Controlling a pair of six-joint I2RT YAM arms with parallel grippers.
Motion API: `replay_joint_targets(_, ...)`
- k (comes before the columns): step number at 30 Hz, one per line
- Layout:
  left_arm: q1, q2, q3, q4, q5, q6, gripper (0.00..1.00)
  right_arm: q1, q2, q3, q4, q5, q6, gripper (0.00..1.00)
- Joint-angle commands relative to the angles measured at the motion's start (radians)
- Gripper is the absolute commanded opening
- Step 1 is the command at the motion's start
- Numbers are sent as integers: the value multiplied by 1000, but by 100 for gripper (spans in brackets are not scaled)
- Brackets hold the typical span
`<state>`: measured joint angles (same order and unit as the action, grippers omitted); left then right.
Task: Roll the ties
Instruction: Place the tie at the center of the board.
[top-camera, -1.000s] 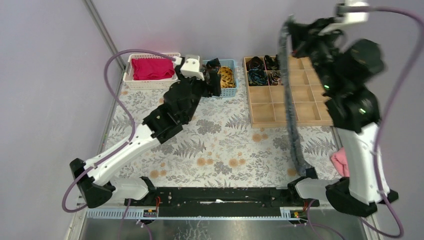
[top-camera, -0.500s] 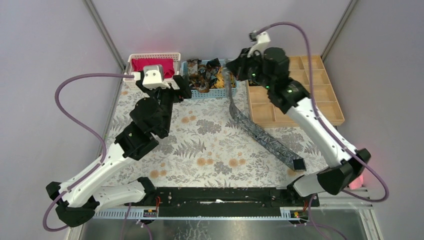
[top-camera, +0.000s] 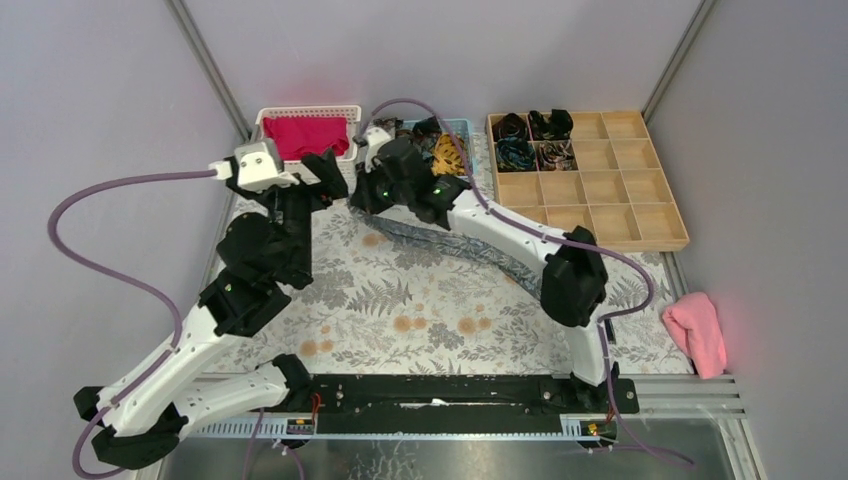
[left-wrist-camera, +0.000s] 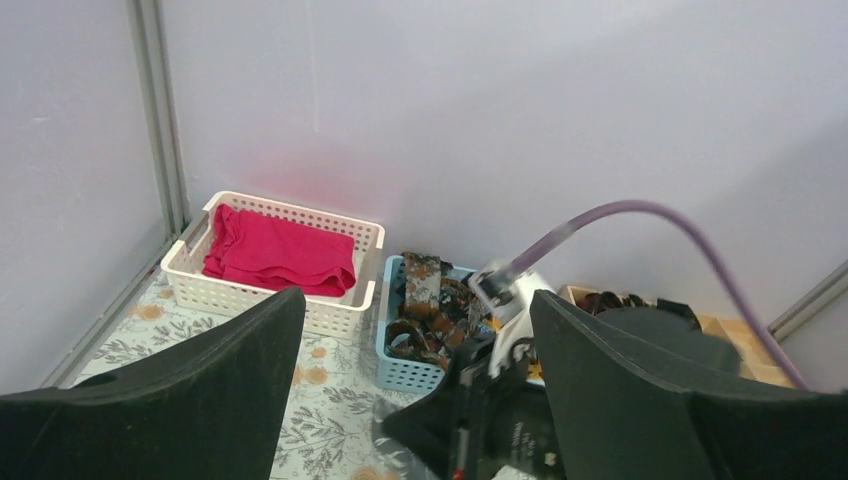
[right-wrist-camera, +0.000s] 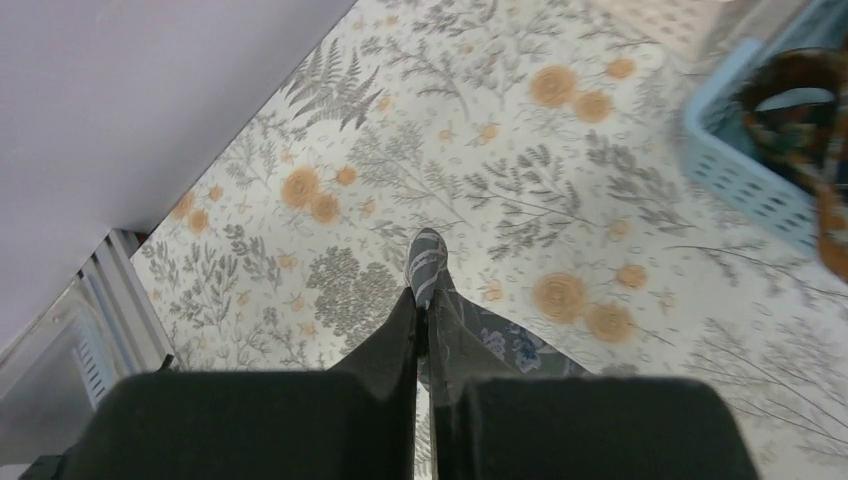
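My right gripper moves back and down to the printed fern on the floral table next and releases the tie's narrow end, since that part of the table lies bare.
A long grey patterned tie (top-camera: 440, 243) lies slantwise across the floral table, mostly under my right arm. My right gripper (top-camera: 366, 203) is shut on its narrow end, low over the mat at the back left. In the right wrist view the tie's tip (right-wrist-camera: 428, 258) sticks out past the shut right gripper (right-wrist-camera: 422, 300). My left gripper (top-camera: 320, 183) hangs open just left of it, holding nothing. Seen from the left wrist, the left gripper (left-wrist-camera: 418, 300) frames the right wrist and a blue basket (left-wrist-camera: 400, 372) of loose ties (left-wrist-camera: 430, 300). Rolled ties (top-camera: 530, 140) sit in the wooden tray.
A white basket (top-camera: 305, 110) with a magenta cloth (top-camera: 305, 137) stands at the back left, next to the blue basket (top-camera: 462, 126). The compartmented wooden tray (top-camera: 600, 190) is at the back right. A pink cloth (top-camera: 695, 330) lies at the right edge.
My right arm swung down from high on the right to the back left, laying the grey tie across the table. The left arm drew back to the left, staying open.
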<state>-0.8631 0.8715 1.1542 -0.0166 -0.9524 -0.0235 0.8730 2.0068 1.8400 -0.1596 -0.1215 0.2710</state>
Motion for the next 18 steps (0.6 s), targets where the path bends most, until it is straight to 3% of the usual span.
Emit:
replay_joint_targets(1, -2, -48, 32, -6, -55, 17, 91, 56, 57, 154, -21, -45, 15, 0)
replay_joint_targets(9, -1, -21, 96, -10, -55, 97, 91, 151, 172, 346, -146, -112, 24, 0)
replay_joint_targets(18, -2, -17, 99, -4, -48, 122, 92, 194, 270, 439, -223, -171, 49, 0)
